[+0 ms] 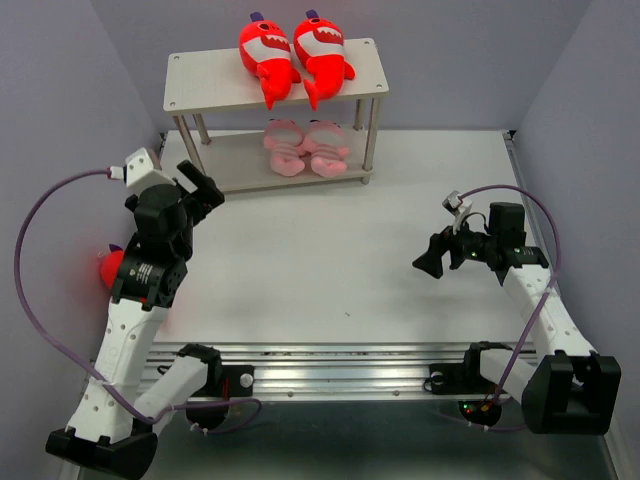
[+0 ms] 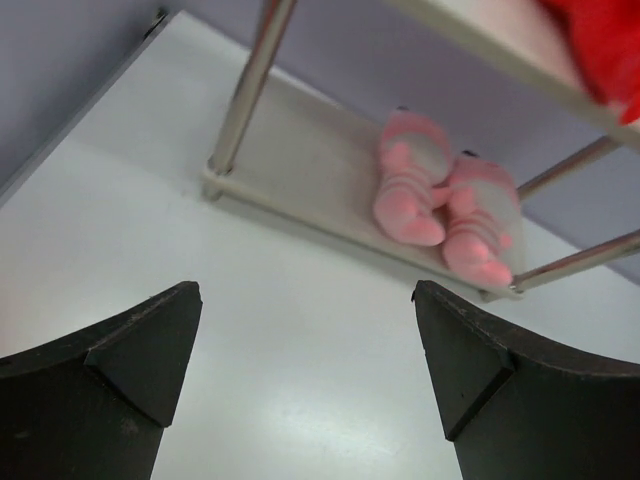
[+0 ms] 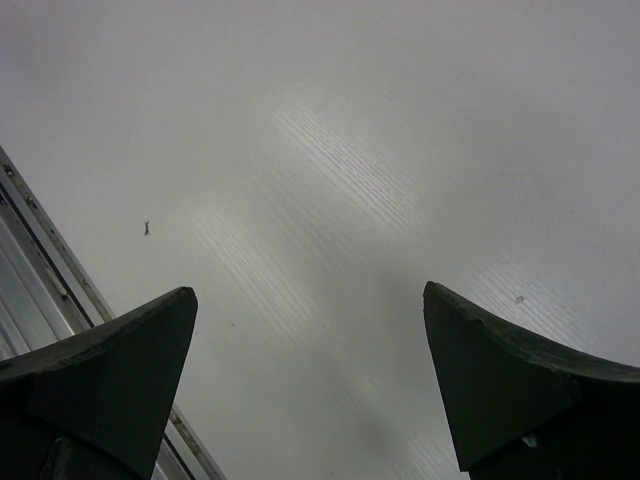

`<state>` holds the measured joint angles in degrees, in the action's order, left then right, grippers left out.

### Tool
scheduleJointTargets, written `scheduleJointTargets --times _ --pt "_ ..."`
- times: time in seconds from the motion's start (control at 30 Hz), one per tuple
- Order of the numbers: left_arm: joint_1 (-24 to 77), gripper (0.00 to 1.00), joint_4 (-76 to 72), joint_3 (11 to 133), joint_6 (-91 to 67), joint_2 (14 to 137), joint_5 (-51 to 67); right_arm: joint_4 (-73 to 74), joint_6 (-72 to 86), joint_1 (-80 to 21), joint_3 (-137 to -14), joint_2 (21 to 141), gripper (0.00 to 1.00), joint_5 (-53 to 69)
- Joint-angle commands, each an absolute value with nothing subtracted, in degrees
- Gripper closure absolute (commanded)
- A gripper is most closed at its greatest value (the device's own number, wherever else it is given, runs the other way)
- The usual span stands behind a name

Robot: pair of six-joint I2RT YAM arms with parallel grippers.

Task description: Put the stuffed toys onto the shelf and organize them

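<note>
My left gripper swings back and down next, turning toward the left in the top view, onto the third red shark (image 1: 111, 267), since it alone lies off the shelf (image 1: 210, 80).
The shelf (image 1: 210, 80) stands at the back of the table. Two red sharks (image 1: 270, 55) (image 1: 322, 52) lie side by side on its top board. Two pink striped toys (image 1: 283, 146) (image 1: 325, 147) lie on the lower board; they also show in the left wrist view (image 2: 412, 180) (image 2: 480, 225). A third red shark (image 1: 109, 264) lies at the table's left edge, mostly hidden behind the left arm. My left gripper (image 1: 203, 186) is open and empty, in front of the shelf's left legs. My right gripper (image 1: 432, 256) is open and empty over bare table at the right.
Purple-grey walls (image 1: 80, 90) close in the table on the left, back and right. A metal rail (image 1: 340, 365) runs along the near edge by the arm bases. The shelf's left front leg (image 2: 245, 90) stands close ahead of the left gripper.
</note>
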<state>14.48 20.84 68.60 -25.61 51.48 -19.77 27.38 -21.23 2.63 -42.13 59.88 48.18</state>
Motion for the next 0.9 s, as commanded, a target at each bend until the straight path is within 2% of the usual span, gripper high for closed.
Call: scheduleJointTargets --times 0.0,0.13,0.33,0.47,0.57,0.87 --pt "14.1 0.01 28.1 58.9 -36.9 46.0 -33.4 24.9 -21.7 3.0 -42.5 59.1 0.0 47.8" --pt "13.2 0.01 33.5 49.0 -46.0 43.8 -39.1 24.8 -21.7 3.0 -42.3 59.2 0.0 47.3" --pt "7.8 0.01 42.3 45.4 -58.4 51.8 -47.9 24.8 -21.9 3.0 -42.3 60.0 0.0 46.6" --pt "4.8 0.02 43.0 44.4 -61.4 55.9 -51.8 24.8 -21.9 3.5 -42.2 60.5 0.0 46.3" --pt "2.7 0.05 39.2 43.6 -58.6 56.3 -54.0 24.8 -22.0 4.0 -42.2 60.7 0.0 46.2" --pt "-7.5 0.06 29.8 42.8 -49.3 59.4 -54.8 24.8 -22.1 4.6 -42.1 61.5 0.0 46.1"
